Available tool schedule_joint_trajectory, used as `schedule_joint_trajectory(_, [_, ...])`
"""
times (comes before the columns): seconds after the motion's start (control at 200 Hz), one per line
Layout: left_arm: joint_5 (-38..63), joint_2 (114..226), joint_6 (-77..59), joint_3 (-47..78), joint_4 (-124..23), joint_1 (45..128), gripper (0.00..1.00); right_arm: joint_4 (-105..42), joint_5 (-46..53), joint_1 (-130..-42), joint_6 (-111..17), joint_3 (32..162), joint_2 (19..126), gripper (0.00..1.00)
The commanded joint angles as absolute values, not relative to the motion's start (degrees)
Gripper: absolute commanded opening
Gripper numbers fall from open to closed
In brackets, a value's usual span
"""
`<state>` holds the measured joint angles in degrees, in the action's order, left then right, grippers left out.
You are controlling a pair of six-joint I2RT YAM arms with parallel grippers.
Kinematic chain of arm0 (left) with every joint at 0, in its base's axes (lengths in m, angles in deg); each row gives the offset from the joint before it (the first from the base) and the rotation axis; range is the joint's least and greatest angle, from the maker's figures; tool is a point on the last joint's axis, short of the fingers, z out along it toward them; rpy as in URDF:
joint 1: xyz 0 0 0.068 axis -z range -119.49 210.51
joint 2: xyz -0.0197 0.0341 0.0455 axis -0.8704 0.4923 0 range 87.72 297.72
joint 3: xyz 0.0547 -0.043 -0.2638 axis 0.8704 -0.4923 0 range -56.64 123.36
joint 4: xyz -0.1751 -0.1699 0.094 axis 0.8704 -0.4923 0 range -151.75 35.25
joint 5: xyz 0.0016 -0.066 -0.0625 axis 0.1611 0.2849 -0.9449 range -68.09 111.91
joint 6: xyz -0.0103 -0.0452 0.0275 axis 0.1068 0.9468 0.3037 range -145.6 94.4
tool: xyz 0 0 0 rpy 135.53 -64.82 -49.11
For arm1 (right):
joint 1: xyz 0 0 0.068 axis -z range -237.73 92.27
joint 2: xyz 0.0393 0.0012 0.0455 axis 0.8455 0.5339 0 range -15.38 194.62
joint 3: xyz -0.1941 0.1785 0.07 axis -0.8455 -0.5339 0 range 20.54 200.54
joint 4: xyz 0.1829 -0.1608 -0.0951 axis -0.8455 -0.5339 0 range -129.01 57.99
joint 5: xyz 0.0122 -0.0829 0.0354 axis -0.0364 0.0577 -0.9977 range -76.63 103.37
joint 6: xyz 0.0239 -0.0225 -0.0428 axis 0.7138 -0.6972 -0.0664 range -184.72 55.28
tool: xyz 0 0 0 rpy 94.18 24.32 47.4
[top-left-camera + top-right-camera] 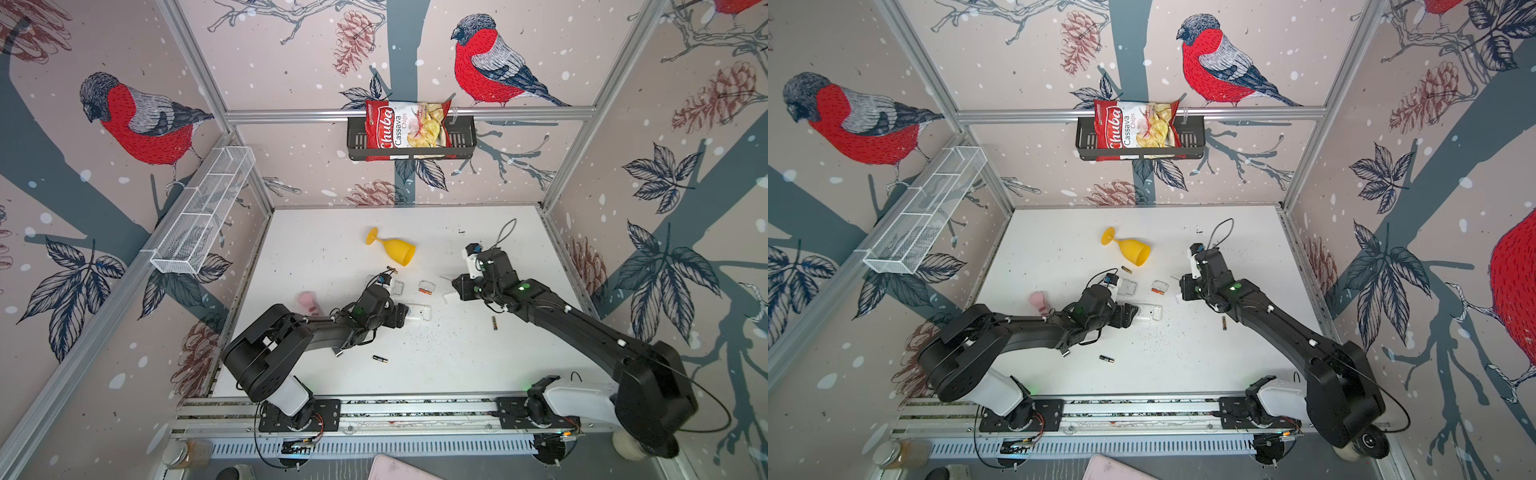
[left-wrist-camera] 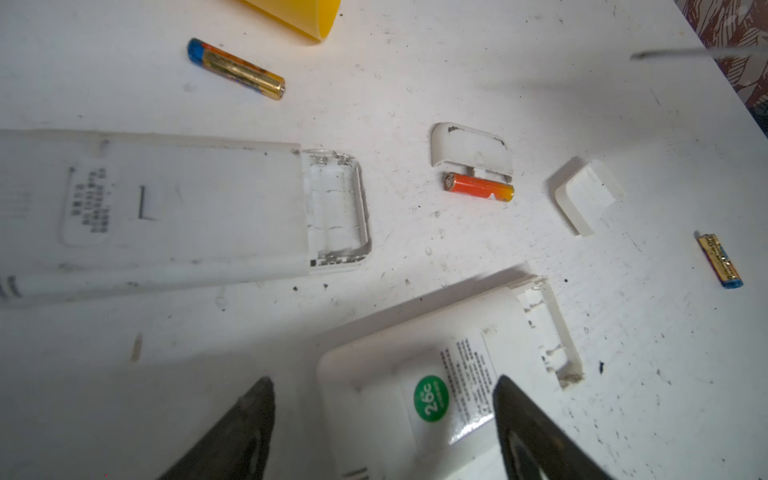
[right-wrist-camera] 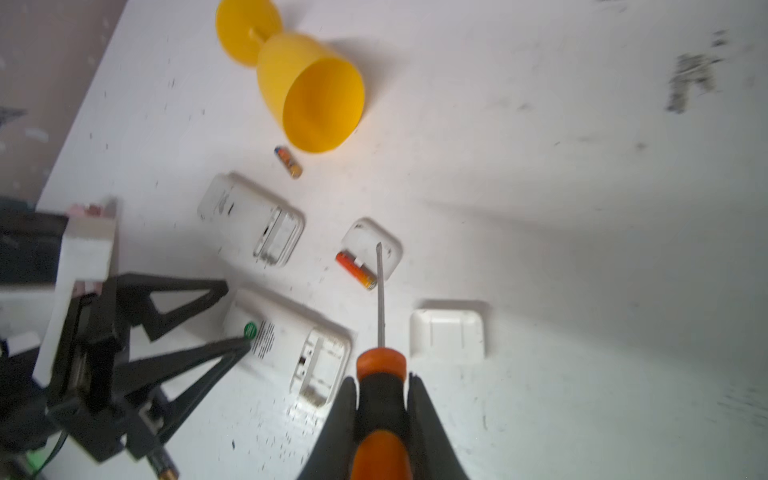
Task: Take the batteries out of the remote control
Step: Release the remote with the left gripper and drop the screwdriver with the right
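Both bays are empty, so my right gripper will turn the screwdriver's tip outward and lower it onto the tabletop beside the second loose cover to release it.
Two white remotes lie backs up, their battery bays open and bare. The near remote lies between the spread fingers of my open left gripper. The far remote rests just beyond it. Several batteries lie loose: one by the goblet, an orange one against a detached cover, one beside my right arm, one toward the front. My right gripper is shut on a screwdriver, whose tip hovers over that cover.
A second loose cover lies near the screwdriver. A yellow goblet lies on its side behind the remotes. A pink object sits left of my left arm. A wire shelf and a black basket with a chips bag hang on the walls.
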<state>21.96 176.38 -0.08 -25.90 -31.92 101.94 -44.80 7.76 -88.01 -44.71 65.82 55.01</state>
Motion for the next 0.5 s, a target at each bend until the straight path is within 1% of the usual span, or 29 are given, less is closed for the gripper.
schedule_joint_trajectory(0.0, [25.29, 173.41, 0.25, -26.18, -33.45, 101.95, 0.97, -31.45, 12.19, -86.68, -39.84, 61.73, 51.8, 0.0])
schedule_joint_trajectory(0.13, [28.7, 168.52, 0.59, -28.08, -34.07, 101.91, 0.97, -25.06, 19.28, -85.77, -37.93, 57.01, 51.03, 0.01])
schedule_joint_trajectory(0.23, [31.62, 164.71, 0.94, -29.97, -34.17, 101.93, 0.97, -19.86, 21.62, -84.97, -37.15, 53.31, 52.14, 0.02])
schedule_joint_trajectory(0.405, [37.76, 158.93, 2.34, -33.19, -33.53, 101.97, 0.97, -10.96, 26.4, -84.89, -35.31, 48.52, 56.16, 0.01])
schedule_joint_trajectory(0.495, [40.28, 156.99, 2.6, -34.62, -32.92, 101.96, 0.97, -7.01, 28.36, -84.8, -34.6, 46.87, 60.04, 0.02])
